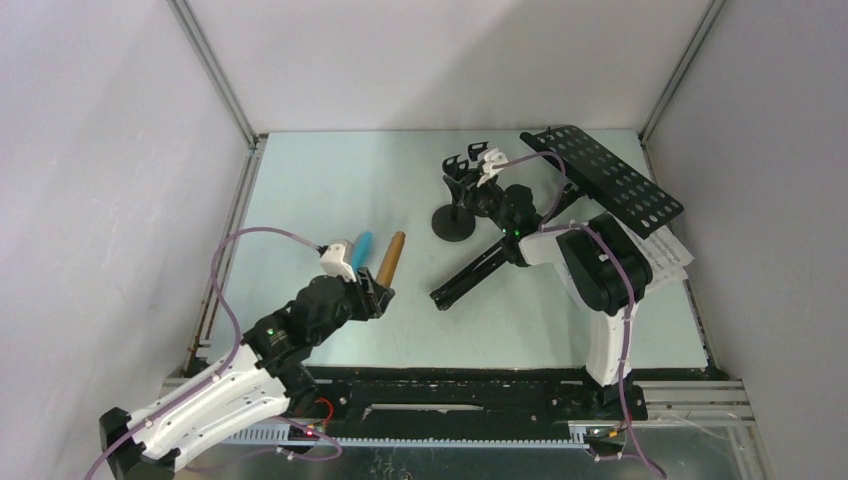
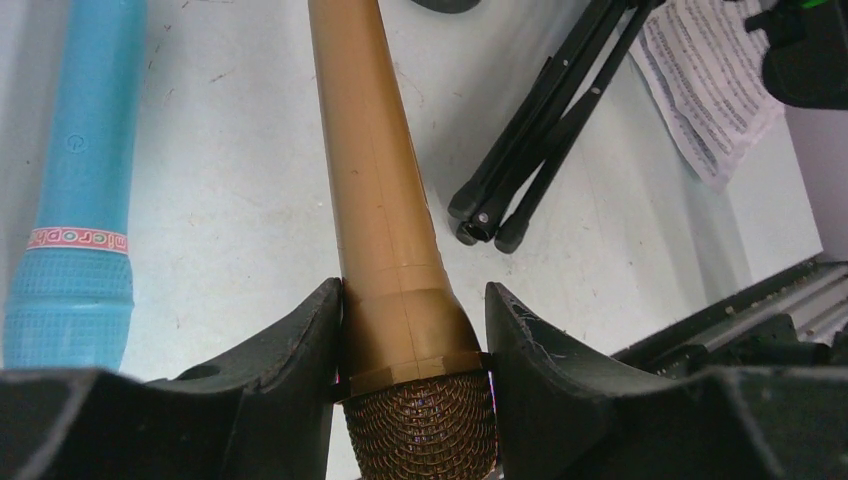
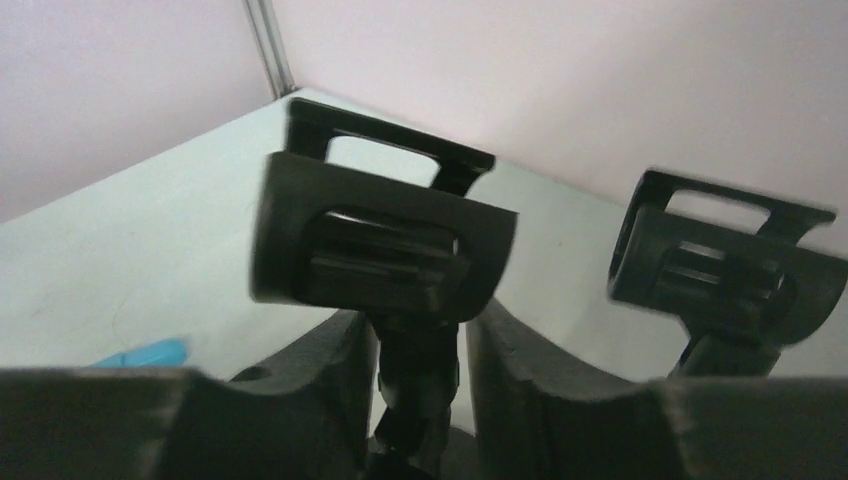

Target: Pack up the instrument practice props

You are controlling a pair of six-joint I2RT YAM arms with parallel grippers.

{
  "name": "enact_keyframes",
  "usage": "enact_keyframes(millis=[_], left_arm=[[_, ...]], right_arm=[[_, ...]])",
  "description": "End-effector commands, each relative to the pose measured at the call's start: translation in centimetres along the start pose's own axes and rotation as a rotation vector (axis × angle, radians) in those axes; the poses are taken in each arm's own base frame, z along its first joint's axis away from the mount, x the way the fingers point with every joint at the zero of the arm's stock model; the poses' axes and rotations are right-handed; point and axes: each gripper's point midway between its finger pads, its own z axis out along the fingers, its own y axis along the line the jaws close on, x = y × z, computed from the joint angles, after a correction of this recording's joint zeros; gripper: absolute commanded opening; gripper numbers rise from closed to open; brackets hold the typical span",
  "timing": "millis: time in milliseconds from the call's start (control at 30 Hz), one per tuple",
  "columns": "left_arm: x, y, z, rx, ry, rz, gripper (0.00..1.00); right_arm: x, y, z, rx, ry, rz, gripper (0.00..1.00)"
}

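The tan microphone (image 1: 391,268) (image 2: 368,222) will go down onto the table there next, and my left gripper will bring it down.
My left gripper (image 1: 375,292) is shut on the tan microphone (image 1: 391,257), its fingers (image 2: 300,350) on the collar just behind the mesh head (image 2: 420,425). The light-blue microphone (image 2: 80,200) lies beside it on the left. My right gripper (image 3: 418,320) is closed round the thin stem of a black clip holder (image 3: 380,240), which stands on its round base (image 1: 453,222). A second clip holder (image 3: 725,270) stands just to its right. The black music rack lies tipped over, with its perforated desk (image 1: 615,180) at the back right and its folded legs (image 1: 480,272) pointing toward the middle.
White sheet-music pages (image 1: 668,258) lie under the rack desk at the right, beside the right arm; they also show in the left wrist view (image 2: 705,80). Grey walls with metal frame posts close in the pale table (image 1: 300,200). A black rail (image 1: 450,385) runs along the near edge.
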Motion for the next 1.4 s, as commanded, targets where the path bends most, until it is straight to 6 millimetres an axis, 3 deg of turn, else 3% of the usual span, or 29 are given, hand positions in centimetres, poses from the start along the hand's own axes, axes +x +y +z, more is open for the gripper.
enact_keyframes(millis=[0, 100, 133, 167, 267, 600, 667, 767, 867, 1000, 1067, 1233, 1367], left_arm=[[-1.7, -0.2, 2.0, -0.006, -0.115, -0.043, 0.00], [-1.1, 1.0, 3.1, -0.062, -0.124, -0.043, 0.00], [-1.0, 1.2, 3.4, -0.074, -0.128, -0.042, 0.00], [-0.7, 1.6, 3.8, -0.088, -0.128, -0.038, 0.00], [-0.3, 2.2, 4.7, -0.123, -0.124, -0.023, 0.00], [3.5, 4.7, 7.8, -0.233, -0.016, 0.026, 0.01], [4.4, 5.3, 8.2, -0.255, 0.013, 0.032, 0.13], [6.2, 6.0, 8.7, -0.277, 0.075, 0.035, 0.23], [7.7, 6.4, 9.1, -0.283, 0.120, 0.028, 0.43], [8.9, 6.9, 9.4, -0.303, 0.158, 0.031, 0.53], [9.1, 7.1, 9.3, -0.311, 0.165, 0.034, 0.58], [8.2, 7.2, 8.7, -0.327, 0.140, 0.032, 0.83], [6.9, 6.8, 8.0, -0.331, 0.116, 0.034, 0.90]], right_arm=[[-1.0, 0.6, -1.1, 0.043, 0.020, 0.053, 0.53], [-1.6, 0.9, -2.2, 0.059, 0.029, 0.054, 0.80], [-1.7, 1.1, -2.6, 0.061, 0.039, 0.041, 0.96], [-1.4, 1.5, -3.2, 0.067, 0.063, 0.013, 0.99], [-2.2, 2.6, -4.8, 0.088, 0.103, -0.074, 1.00], [-3.7, 6.1, -12.9, 0.136, 0.131, -0.073, 1.00], [-3.9, 6.7, -14.3, 0.140, 0.122, -0.064, 1.00], [-4.5, 7.2, -16.6, 0.145, 0.104, -0.044, 1.00], [-4.8, 7.3, -18.5, 0.161, 0.101, -0.047, 1.00], [-5.4, 7.3, -20.7, 0.181, 0.107, -0.062, 1.00], [-5.2, 7.1, -21.8, 0.193, 0.131, -0.049, 1.00], [-4.4, 6.1, -24.5, 0.305, 0.229, 0.106, 1.00], [-2.9, 5.4, -27.1, 0.430, 0.341, 0.268, 1.00]])
